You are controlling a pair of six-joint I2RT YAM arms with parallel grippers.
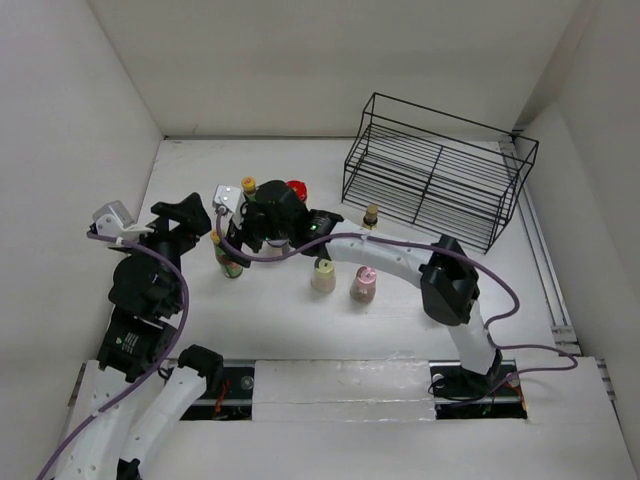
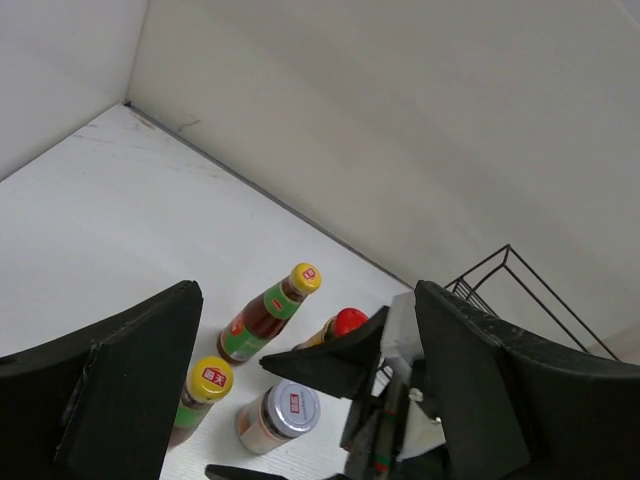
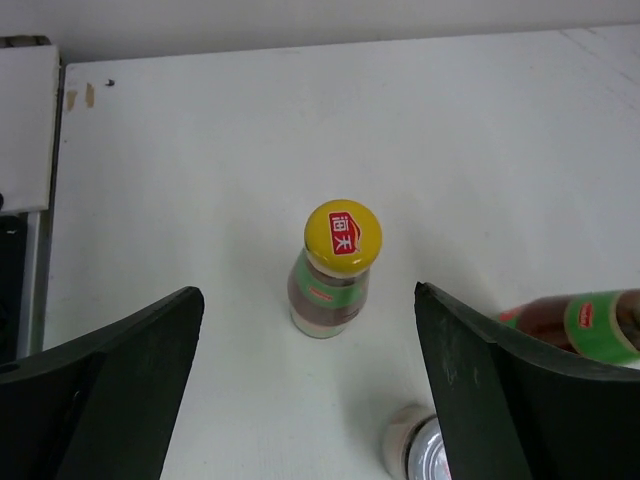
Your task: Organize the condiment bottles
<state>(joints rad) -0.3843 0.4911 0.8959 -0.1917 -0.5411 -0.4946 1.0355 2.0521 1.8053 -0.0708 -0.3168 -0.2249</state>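
Note:
My right gripper will go down next onto its cap (image 3: 343, 238), past the silver-lidded jar, because the yellow-capped sauce bottle is standing ahead between my open fingers.
My right gripper (image 1: 250, 235) is open and reaches left over a cluster of condiment bottles. In the right wrist view (image 3: 308, 330) a yellow-capped sauce bottle (image 3: 335, 268) stands ahead between the jaws, and the silver-lidded jar (image 3: 425, 455) sits low beside the right finger. My left gripper (image 1: 188, 222) is open and empty, left of the cluster. Its wrist view (image 2: 305, 340) shows two yellow-capped bottles (image 2: 268, 312) (image 2: 207, 385), the silver-lidded jar (image 2: 280, 415) and the red-lidded jar (image 2: 348, 322). Cream (image 1: 323, 275), pink-capped (image 1: 363, 285) and dark-topped (image 1: 371, 215) shakers stand to the right.
A black wire rack (image 1: 440, 170) stands at the back right, and its corner shows in the left wrist view (image 2: 520, 280). White walls enclose the table on three sides. The right arm's forearm (image 1: 390, 255) stretches across the middle.

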